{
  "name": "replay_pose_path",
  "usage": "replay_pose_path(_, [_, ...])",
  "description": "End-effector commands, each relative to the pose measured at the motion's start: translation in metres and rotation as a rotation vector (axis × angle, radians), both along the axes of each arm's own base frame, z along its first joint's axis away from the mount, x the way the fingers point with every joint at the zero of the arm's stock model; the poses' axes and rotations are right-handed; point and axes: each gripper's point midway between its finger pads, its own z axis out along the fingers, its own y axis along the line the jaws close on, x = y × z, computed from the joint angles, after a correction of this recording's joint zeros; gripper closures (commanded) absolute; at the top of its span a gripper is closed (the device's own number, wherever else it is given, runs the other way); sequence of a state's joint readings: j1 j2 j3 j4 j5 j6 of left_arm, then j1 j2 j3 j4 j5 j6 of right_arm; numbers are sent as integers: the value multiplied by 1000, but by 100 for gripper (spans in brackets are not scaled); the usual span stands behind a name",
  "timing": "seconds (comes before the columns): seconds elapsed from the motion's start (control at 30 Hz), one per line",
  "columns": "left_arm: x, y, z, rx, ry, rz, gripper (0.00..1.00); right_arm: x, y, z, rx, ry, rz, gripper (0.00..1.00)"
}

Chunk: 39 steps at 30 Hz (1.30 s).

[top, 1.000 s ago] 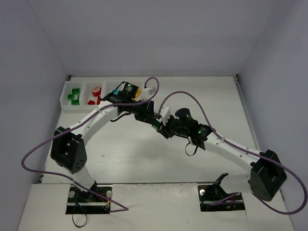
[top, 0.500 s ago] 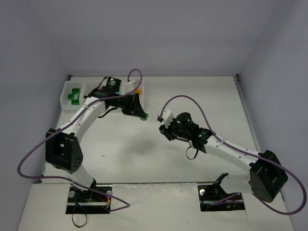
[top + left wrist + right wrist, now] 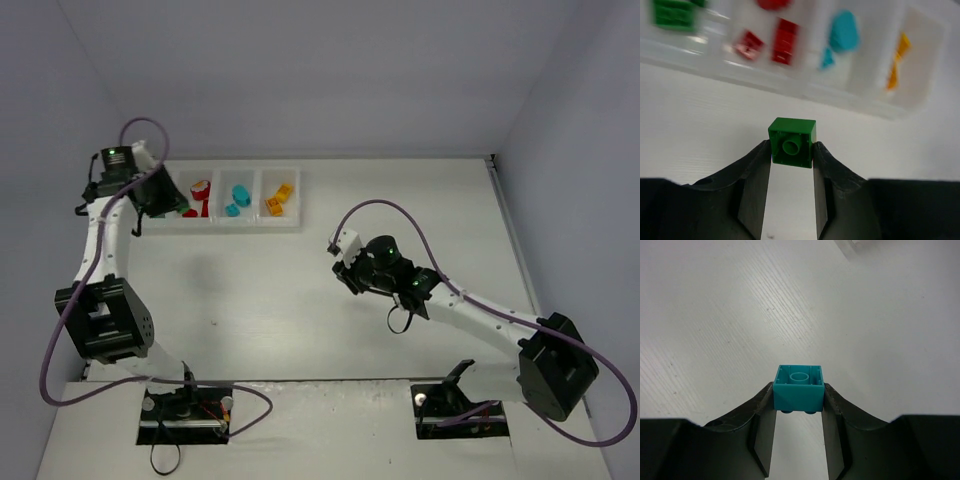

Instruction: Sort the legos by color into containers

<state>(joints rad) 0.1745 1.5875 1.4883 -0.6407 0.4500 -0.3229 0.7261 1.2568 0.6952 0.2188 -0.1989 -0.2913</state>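
My left gripper moves outward and to the left in the top view over the tray's end section next and releases my lego, since that section holds a green lego.
My left gripper is shut on a green lego and hangs just in front of the containers, a white tray with four compartments. In the top view this gripper covers the tray's left end. Inside the tray lie a green lego, red legos, cyan legos and orange legos. My right gripper is shut on a cyan lego, held above bare table near the middle.
The tray lies along the back left of the white table, with grey walls all round. A corner of the tray shows at the top of the right wrist view. Purple cables loop over both arms.
The left arm has swung from the table's middle to the tray's left end, carrying the green lego away from the right gripper. The right arm has barely moved.
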Motion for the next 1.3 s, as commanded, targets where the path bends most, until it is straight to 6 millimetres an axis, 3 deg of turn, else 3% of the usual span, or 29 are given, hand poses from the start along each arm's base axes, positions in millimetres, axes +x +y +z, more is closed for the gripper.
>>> replay_pose_path(0.0, [31,102,36,203,-119,342,96,8,11,44,104,-78,5,100])
replay_pose_path(0.07, [49,135,36,258,-117,412,96,7,12,46,110,-81,11,100])
replay_pose_path(0.27, [103,181,23,337,-113,478,94,6,15,45,119,-69,22,100])
replay_pose_path(0.33, [115,184,16,325,-107,465,88,5,15,44,122,-59,23,100])
replay_pose_path(0.37, [123,186,-2,315,-77,454,87,5,16,44,125,-58,23,100])
replay_pose_path(0.4, [129,186,5,311,-93,449,87,6,16,44,124,-56,21,100])
replay_pose_path(0.47, [138,188,-13,304,-66,442,85,6,16,43,125,-53,14,100])
replay_pose_path(0.5, [141,188,-15,300,-67,435,76,7,16,44,128,-54,9,100])
replay_pose_path(0.57, [147,184,-19,283,-74,401,73,8,16,43,127,-47,2,100])
replay_pose_path(0.7, [147,175,-13,273,-101,362,57,10,17,38,120,-34,-4,100])
replay_pose_path(0.73, [143,174,-16,271,-93,359,49,10,18,40,123,-35,-1,100])
replay_pose_path(0.83, [134,168,-3,263,-112,335,44,11,21,41,124,-36,14,100])
replay_pose_path(0.93, [130,153,15,225,-167,294,39,15,23,43,111,-51,19,100])
replay_pose_path(0.97, [127,141,16,185,-170,259,38,16,23,45,109,-55,21,100])
replay_pose_path(1.03, [118,118,37,119,-203,215,37,16,25,52,114,-74,40,100])
replay_pose_path(1.07, [113,98,34,78,-198,170,37,17,26,58,121,-85,45,100])
replay_pose_path(1.1, [104,68,55,-2,-244,80,36,17,28,61,124,-92,57,99])
replay_pose_path(1.13, [97,49,60,-38,-255,23,36,18,29,64,128,-98,61,99])
replay_pose_path(1.17, [88,31,50,-76,-236,-23,32,19,32,69,136,-105,69,98])
replay_pose_path(1.2, [78,-5,53,-140,-237,-124,32,18,34,72,143,-109,77,98])
replay_pose_path(1.23, [65,-25,65,-171,-259,-182,32,18,34,74,145,-114,84,98])
replay_pose_path(1.27, [55,-45,55,-210,-237,-230,32,19,36,78,151,-119,87,98])
